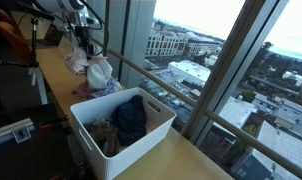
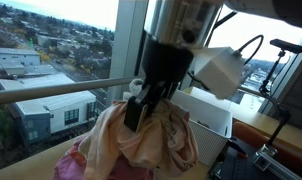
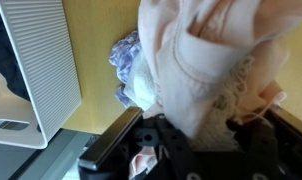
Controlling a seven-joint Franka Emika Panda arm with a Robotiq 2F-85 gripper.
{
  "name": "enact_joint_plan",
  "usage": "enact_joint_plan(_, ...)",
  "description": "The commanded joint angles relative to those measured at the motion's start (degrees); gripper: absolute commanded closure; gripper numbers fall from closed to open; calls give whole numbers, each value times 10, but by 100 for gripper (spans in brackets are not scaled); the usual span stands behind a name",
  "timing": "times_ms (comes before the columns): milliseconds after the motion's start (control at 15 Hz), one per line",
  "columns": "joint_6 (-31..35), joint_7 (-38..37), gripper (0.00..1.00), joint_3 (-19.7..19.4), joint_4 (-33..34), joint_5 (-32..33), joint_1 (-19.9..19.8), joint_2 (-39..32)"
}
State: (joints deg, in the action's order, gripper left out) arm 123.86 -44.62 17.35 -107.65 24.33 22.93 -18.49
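Note:
My gripper will next lower its hanging pink garment onto the blue and white floral cloth below it, nearer the window bar, and release.
My gripper (image 3: pixel 196 140) is shut on a pale pink garment (image 3: pixel 216 60) with a lacy trim, which hangs from the jaws and fills most of the wrist view. In both exterior views the arm holds the cloth above the wooden counter, the pink garment (image 2: pixel 156 140) draping below the gripper (image 2: pixel 141 105) and the same bundle (image 1: pixel 96 68) hanging under the gripper (image 1: pixel 83 42). Under it lies a blue and white floral cloth (image 3: pixel 131 75) on the counter. The fingertips are buried in fabric.
A white bin (image 1: pixel 121 135) holding dark blue and other clothes stands on the counter (image 1: pixel 171 160) nearer the camera; its ribbed wall (image 3: pixel 41 60) shows beside the gripper. A window rail (image 1: pixel 156 75) runs along the counter's far edge. A camera stand (image 2: pixel 281 60) sits behind.

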Motion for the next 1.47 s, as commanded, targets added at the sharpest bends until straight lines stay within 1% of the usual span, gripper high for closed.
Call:
enact_joint_plan(0,8,12,100,-34,48,4,23,-73)
enact_joint_plan(200,25,27,100,-58,84,-5,32,-139)
enact_joint_plan(533,41,64,100,-92,176,-22,45,-244)
enact_joint_plan(600,38,71,75,-97,191,-29,44,-255)
enact_joint_plan(667,34,77,73,-100,204,-39,43,-261)
enact_joint_plan(800,17,96,60,-100,213,-64,36,-252)
enact_joint_plan(1000,-29,108,38,-97,198,-115,26,-193)
enact_joint_plan(1067,-44,109,31,-96,185,-129,21,-162)
enact_joint_plan(1133,-57,108,23,-98,179,-138,18,-138)
enact_joint_plan(1267,-74,102,10,-105,163,-144,8,-90)
enact_joint_plan(1333,-80,102,2,-110,149,-143,-2,-64)
enact_joint_plan(1400,-83,104,0,-116,135,-139,-13,-40)
